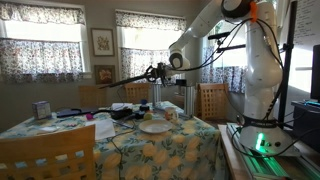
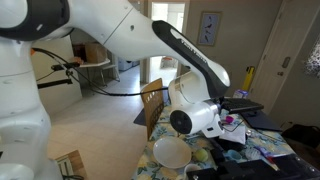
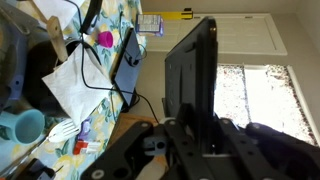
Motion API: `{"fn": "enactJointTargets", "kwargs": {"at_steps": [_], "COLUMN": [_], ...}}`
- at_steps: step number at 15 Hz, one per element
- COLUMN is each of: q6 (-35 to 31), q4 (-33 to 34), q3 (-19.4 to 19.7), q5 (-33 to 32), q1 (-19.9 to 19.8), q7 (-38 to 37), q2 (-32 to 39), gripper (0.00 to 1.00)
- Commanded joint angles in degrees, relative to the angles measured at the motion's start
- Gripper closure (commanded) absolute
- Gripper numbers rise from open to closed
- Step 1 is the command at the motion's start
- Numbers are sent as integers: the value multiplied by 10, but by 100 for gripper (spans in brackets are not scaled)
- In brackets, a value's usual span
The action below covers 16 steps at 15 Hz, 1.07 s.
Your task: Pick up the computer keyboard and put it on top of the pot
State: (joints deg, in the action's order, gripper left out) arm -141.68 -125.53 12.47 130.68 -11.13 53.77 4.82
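Note:
My gripper lowers the keyboard's outstretched length onto the dark pot near the white plate next, then releases it, since the keyboard hangs high above the table.
My gripper (image 1: 160, 72) is shut on the long black computer keyboard (image 1: 125, 79) and holds it high above the table, with its length reaching out to one side. In the wrist view the keyboard (image 3: 190, 80) stands edge-on as a dark slab between my jaws (image 3: 190, 140). I can pick out the pot at the left of the wrist view. A low dark shape (image 1: 124, 113) lies on the table just behind the white plate (image 1: 153, 127). The plate also shows below my wrist in an exterior view (image 2: 172, 152).
The table (image 1: 170, 155) has a floral cloth and carries white papers (image 3: 75, 90), dark cables, a tablet (image 3: 128, 55) and a cyan cup (image 3: 25, 128). Wooden chairs (image 1: 45, 155) stand round it. The robot base (image 1: 262, 135) is beside the table.

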Motion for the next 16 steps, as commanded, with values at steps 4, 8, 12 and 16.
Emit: {"fn": "enactJointTargets", "kwargs": {"at_steps": [4, 8, 12, 16], "q6": [-30, -29, -16, -7], "q4": [21, 23, 21, 21], "q3": [11, 13, 14, 18], "q5": [73, 67, 48, 44], "q1": [7, 12, 15, 16], "q7": [92, 97, 77, 73], "q2": [41, 70, 94, 108], "gripper": [95, 95, 95, 95]}}
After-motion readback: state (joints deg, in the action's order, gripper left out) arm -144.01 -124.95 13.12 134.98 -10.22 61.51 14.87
